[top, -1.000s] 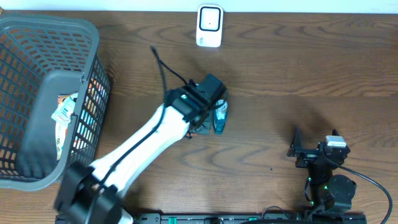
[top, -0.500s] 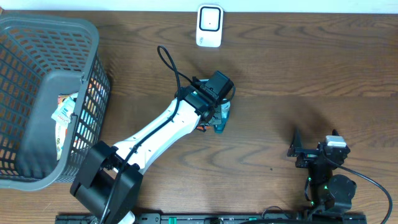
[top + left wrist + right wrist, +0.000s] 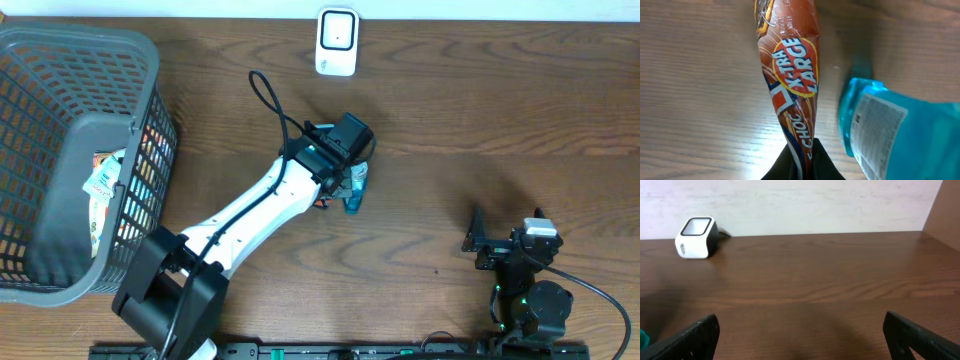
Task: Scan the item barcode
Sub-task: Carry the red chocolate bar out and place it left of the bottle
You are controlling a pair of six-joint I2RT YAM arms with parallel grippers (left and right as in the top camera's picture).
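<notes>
The left gripper moves down and to its left in the overhead view next and releases the wrapper clear of the blue bottle, since bare wood lies there.
My left gripper (image 3: pixel 802 151) is shut on the lower end of an orange-brown snack wrapper (image 3: pixel 790 75) printed "X-TRA LARGE", which stretches away from the fingers over the wood. From overhead the left gripper (image 3: pixel 338 178) sits at the table's middle, with only an orange scrap of the wrapper (image 3: pixel 325 203) showing under the arm. A blue bottle (image 3: pixel 900 135) with a white label lies just right of the wrapper; the overhead view also shows the blue bottle (image 3: pixel 356 186). The white barcode scanner (image 3: pixel 337 42) stands at the far edge. My right gripper (image 3: pixel 802 330) is open and holds nothing.
A grey mesh basket (image 3: pixel 60 60) holding several packets fills the left side. The right gripper (image 3: pixel 500 243) rests near the front right. In the right wrist view the scanner (image 3: pixel 696 231) stands far left against the pale wall.
The left arm has swung a little up and to the right with the wrapper still gripped, then settled. The right arm has not moved.
</notes>
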